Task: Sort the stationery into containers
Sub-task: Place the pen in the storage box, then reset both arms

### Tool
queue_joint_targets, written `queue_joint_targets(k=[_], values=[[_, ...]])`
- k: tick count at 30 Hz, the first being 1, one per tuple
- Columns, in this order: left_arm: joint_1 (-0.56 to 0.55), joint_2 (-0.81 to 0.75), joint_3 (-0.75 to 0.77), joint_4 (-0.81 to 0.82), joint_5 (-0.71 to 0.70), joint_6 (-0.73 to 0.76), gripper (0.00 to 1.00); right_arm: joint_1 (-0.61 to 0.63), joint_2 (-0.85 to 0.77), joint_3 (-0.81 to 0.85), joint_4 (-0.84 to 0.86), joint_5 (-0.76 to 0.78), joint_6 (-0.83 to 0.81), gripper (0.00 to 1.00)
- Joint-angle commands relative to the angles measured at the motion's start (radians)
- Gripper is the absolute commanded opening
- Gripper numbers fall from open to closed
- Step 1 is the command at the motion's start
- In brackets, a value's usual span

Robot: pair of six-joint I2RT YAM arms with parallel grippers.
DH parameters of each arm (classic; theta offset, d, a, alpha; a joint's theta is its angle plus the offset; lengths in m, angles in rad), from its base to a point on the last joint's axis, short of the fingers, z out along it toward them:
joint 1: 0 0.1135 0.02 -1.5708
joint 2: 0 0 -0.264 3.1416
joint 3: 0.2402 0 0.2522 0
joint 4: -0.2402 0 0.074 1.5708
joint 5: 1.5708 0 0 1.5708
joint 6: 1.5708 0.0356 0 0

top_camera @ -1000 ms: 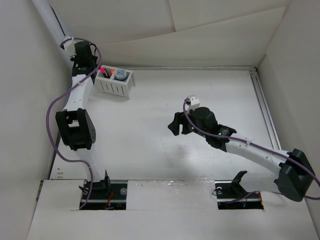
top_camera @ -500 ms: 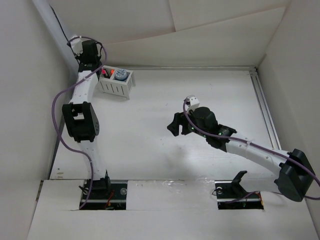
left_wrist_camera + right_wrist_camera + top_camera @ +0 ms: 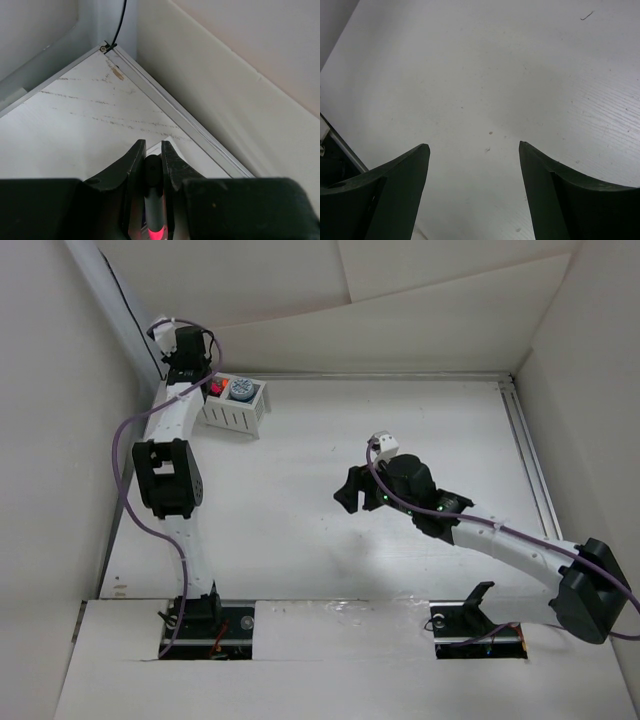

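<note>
The black marker comes free next, as my left gripper stays in place and opens its fingers.
The white slatted basket (image 3: pixel 238 412) stands at the table's back left. Its right compartment holds a grey-blue cylinder (image 3: pixel 241 390). A pink end of a marker (image 3: pixel 215 388) shows over its left compartment. My left gripper (image 3: pixel 198 370) hangs over the basket's left end; in the left wrist view it (image 3: pixel 151 150) is shut on a black marker with a pink end (image 3: pixel 153 200), and a white corner of the basket (image 3: pixel 170 144) peeks past the fingertips. My right gripper (image 3: pixel 352 490) is open and empty above bare table mid-right, also in the right wrist view (image 3: pixel 474 147).
The side wall and back wall meet just behind the basket, with a metal rail (image 3: pixel 175 107) along the table's back edge. Another rail (image 3: pixel 530 470) runs down the table's right side. A purple cable (image 3: pixel 125 470) loops off the left arm.
My left arm has dipped lower and swung slightly right, bringing its wrist over the basket's left end. The right arm has not moved.
</note>
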State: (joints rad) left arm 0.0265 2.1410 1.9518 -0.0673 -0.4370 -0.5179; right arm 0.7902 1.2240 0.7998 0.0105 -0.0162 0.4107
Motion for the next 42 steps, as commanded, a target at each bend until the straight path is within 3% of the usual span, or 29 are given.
queue_joint_targets(k=[1, 8, 23, 24, 25, 32, 39, 40, 42], values=[[0.004, -0.006, 0.047, 0.057, -0.002, 0.004, 0.05, -0.005, -0.026, -0.017, 0.06, -0.014, -0.004, 0.78], [-0.02, 0.013, 0.067, 0.057, -0.011, 0.024, 0.08, -0.005, -0.026, -0.017, 0.06, -0.014, -0.004, 0.78], [-0.042, -0.055, 0.047, 0.038, -0.066, 0.07, 0.36, -0.005, -0.075, -0.027, 0.06, -0.014, -0.004, 0.78], [-0.042, -0.081, 0.047, 0.038, -0.051, 0.07, 0.43, -0.005, -0.075, -0.027, 0.06, -0.014, -0.004, 0.78], [-0.042, -0.096, 0.035, 0.038, -0.039, 0.07, 0.99, -0.005, -0.086, -0.027, 0.06, -0.014, -0.004, 0.78], [-0.042, -0.286, -0.042, 0.064, 0.064, 0.029, 1.0, -0.005, -0.118, -0.045, 0.06, 0.035, -0.004, 0.78], [-0.042, -0.581, -0.351, 0.173, 0.221, -0.033, 1.0, -0.005, -0.176, -0.073, 0.06, 0.143, 0.014, 0.78], [-0.042, -0.616, -0.446, 0.194, 0.233, -0.048, 1.0, -0.005, -0.188, -0.073, 0.06, 0.159, 0.023, 0.96], [-0.042, -0.732, -0.56, 0.233, 0.283, -0.073, 1.0, 0.004, -0.201, -0.083, 0.06, 0.2, 0.023, 1.0]])
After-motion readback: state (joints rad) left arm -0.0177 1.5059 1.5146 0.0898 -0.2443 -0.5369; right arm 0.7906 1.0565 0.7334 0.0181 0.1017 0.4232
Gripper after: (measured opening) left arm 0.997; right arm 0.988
